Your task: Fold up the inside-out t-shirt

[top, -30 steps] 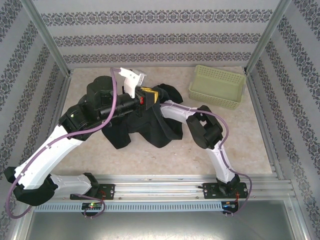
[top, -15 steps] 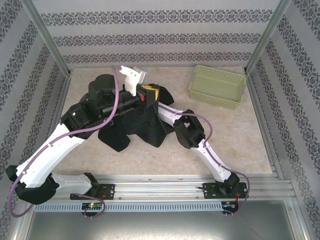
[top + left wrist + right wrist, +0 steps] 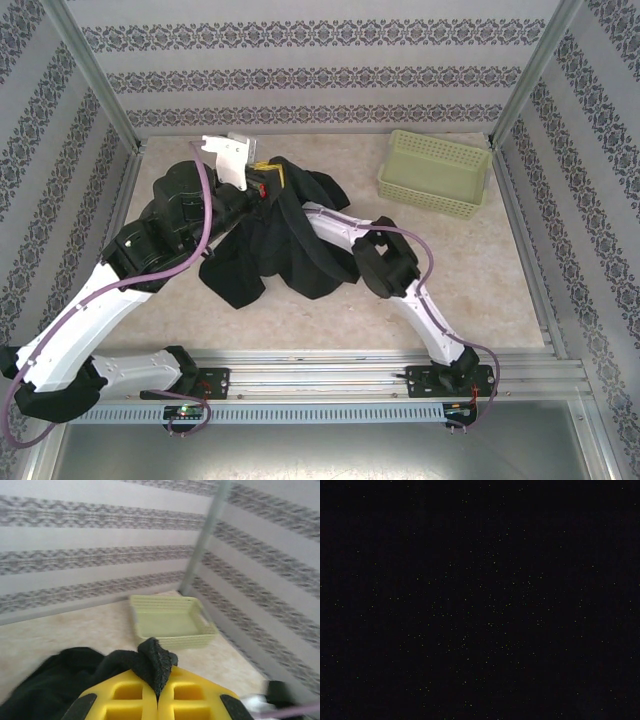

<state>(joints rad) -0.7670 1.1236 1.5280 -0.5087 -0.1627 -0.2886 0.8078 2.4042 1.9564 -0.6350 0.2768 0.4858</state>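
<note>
Next, my left gripper moves away from the basket and down to the bare tabletop beside the heap. It then releases the fold (image 3: 285, 180) (image 3: 158, 664), because the shirt lies crumpled.
The inside-out t-shirt (image 3: 300, 255) is a crumpled black heap in the middle of the table, its top pulled up toward the back left. My left gripper (image 3: 272, 181) holds it there, raised above the table. In the left wrist view the yellow jaws (image 3: 158, 680) are shut on a fold of the black t-shirt (image 3: 155, 657) with a stitched hem. My right forearm (image 3: 335, 225) runs from the right into the cloth. Its gripper is buried in the fabric, and the right wrist view is all dark. It is shut; what it holds is hidden.
A pale green perforated basket (image 3: 435, 172) stands at the back right, also in the left wrist view (image 3: 170, 622). Patterned walls and metal posts (image 3: 520, 85) close the table on three sides. Bare tabletop (image 3: 480, 270) lies right of the shirt.
My left gripper has moved left and back, dragging the shirt's top with it. The right arm pushed further left into the cloth and its gripper closed.
</note>
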